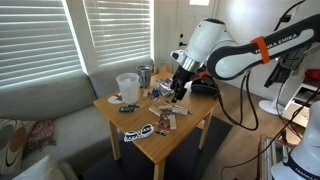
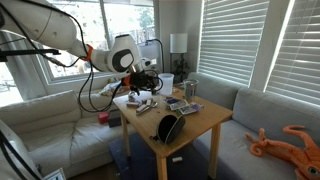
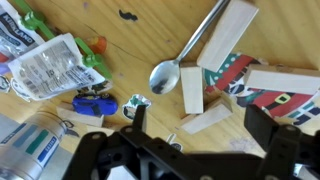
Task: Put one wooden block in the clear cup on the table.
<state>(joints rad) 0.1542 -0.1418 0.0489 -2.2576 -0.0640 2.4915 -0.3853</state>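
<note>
My gripper should move farther out over the table as it lowers next, not straight down, as the small slanted block [image 3: 207,120] seen between its fingers is the piece it will grip and lies farther from my base.
Several wooden blocks lie on the light-wood table [image 1: 190,128] near a metal spoon [image 3: 165,75]. In the wrist view an upright-lying block [image 3: 192,90] and a small slanted block [image 3: 207,120] sit between my fingers, with longer blocks [image 3: 228,35] beyond. My gripper [image 3: 200,125] is open and empty, low over these blocks; it also shows in both exterior views [image 1: 178,93] [image 2: 140,88]. The clear cup [image 1: 127,87] stands upright at the table's far corner, apart from the gripper, and also shows in an exterior view [image 2: 166,83].
A silver can [image 1: 146,73] stands beside the cup and shows in the wrist view [image 3: 35,150]. A snack packet [image 3: 45,65], a blue toy car [image 3: 93,103] and a Santa-print sticker [image 3: 262,97] lie on the table. A grey sofa [image 1: 40,110] flanks it.
</note>
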